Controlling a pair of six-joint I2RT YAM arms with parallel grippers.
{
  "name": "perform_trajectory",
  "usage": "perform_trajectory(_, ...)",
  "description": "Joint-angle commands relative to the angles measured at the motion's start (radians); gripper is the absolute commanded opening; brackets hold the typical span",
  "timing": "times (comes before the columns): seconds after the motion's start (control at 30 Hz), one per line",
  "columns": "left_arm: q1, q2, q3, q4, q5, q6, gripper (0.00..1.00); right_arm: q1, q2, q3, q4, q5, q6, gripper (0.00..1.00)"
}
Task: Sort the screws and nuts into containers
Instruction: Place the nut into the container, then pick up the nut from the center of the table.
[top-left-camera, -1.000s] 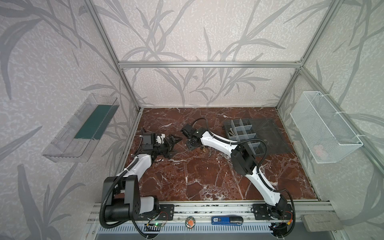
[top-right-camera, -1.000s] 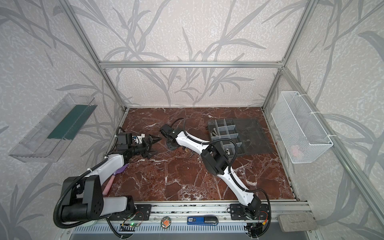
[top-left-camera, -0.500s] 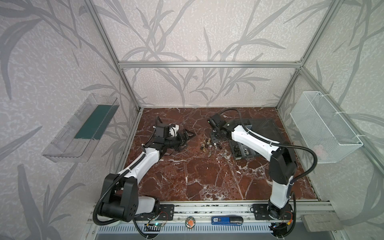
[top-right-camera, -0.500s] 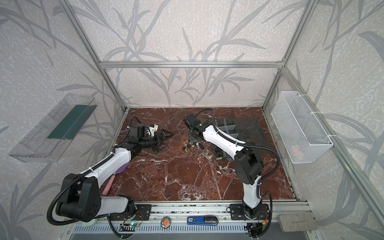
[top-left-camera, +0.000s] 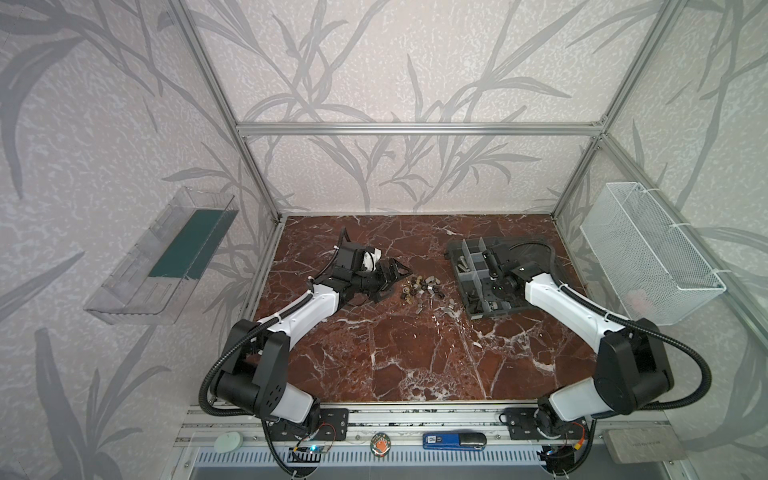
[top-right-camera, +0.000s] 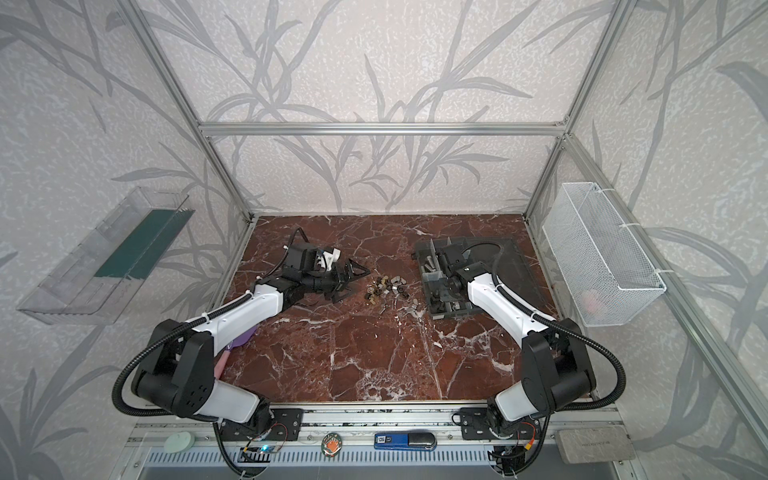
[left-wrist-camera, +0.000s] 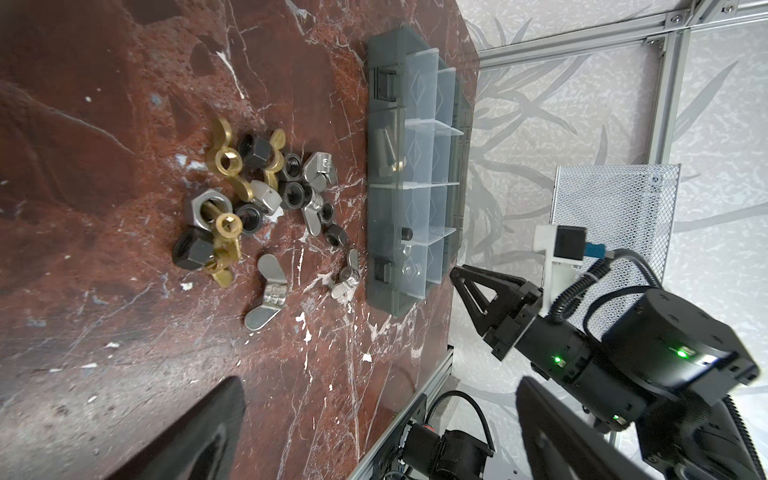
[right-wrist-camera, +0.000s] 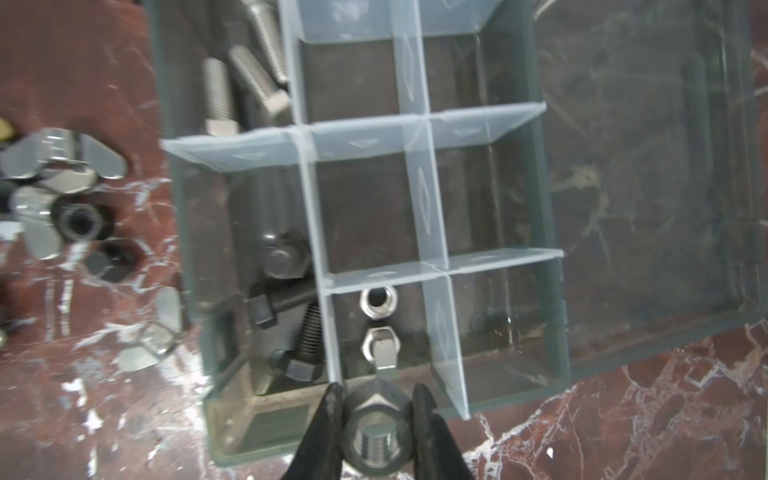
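Observation:
The right gripper moves down into the grey box's section with the silver nuts next and releases the silver hex nut, since this section of like nuts lies below it.
Loose wing nuts and hex nuts (top-left-camera: 419, 286) (top-right-camera: 386, 286) (left-wrist-camera: 257, 195) lie heaped mid-table in silver, dark and brass. To their right is the grey organizer box with its containers (top-left-camera: 469, 266) (top-right-camera: 432, 266) (left-wrist-camera: 415, 166) (right-wrist-camera: 365, 199). My right gripper (right-wrist-camera: 377, 391) (left-wrist-camera: 459, 276) is shut on a silver hex nut (right-wrist-camera: 376, 436), just above the box's near edge. The compartment before it holds two silver nuts (right-wrist-camera: 378, 324). Dark bolts (right-wrist-camera: 291, 299) and silver bolts (right-wrist-camera: 245, 83) fill the compartments beside it. My left gripper (top-left-camera: 392, 276) (top-right-camera: 353, 278) (left-wrist-camera: 374, 415) hangs open and empty, left of the heap.
The box's smoky lid (top-left-camera: 536, 257) (right-wrist-camera: 644, 166) lies open flat on its right. A white mesh basket (top-left-camera: 648, 257) hangs on the right wall and a clear bin (top-left-camera: 162, 257) on the left wall. A purple and pink object (top-right-camera: 239, 338) lies at the table's left edge.
My right gripper has swung from the left of the table, past the heap, to over the organizer box. The left gripper has moved right, up to the heap.

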Motion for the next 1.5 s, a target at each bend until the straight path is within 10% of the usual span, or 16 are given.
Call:
perform_trajectory(0.0, -0.011, 0.012, 0.032, 0.013, -0.009, -0.007, 1.0, -0.033, 0.002, -0.023, 0.041, -0.027, -0.002, 0.16)
perform_trajectory(0.97, -0.013, -0.003, 0.032, -0.04, -0.024, 0.023, 1.0, -0.038, 0.003, 0.043, -0.013, -0.07, -0.021, 0.45)
perform_trajectory(1.47, 0.032, -0.044, -0.019, -0.022, -0.003, 0.008, 1.0, 0.237, 0.16, 0.268, 0.012, -0.102, 0.03, 0.57)
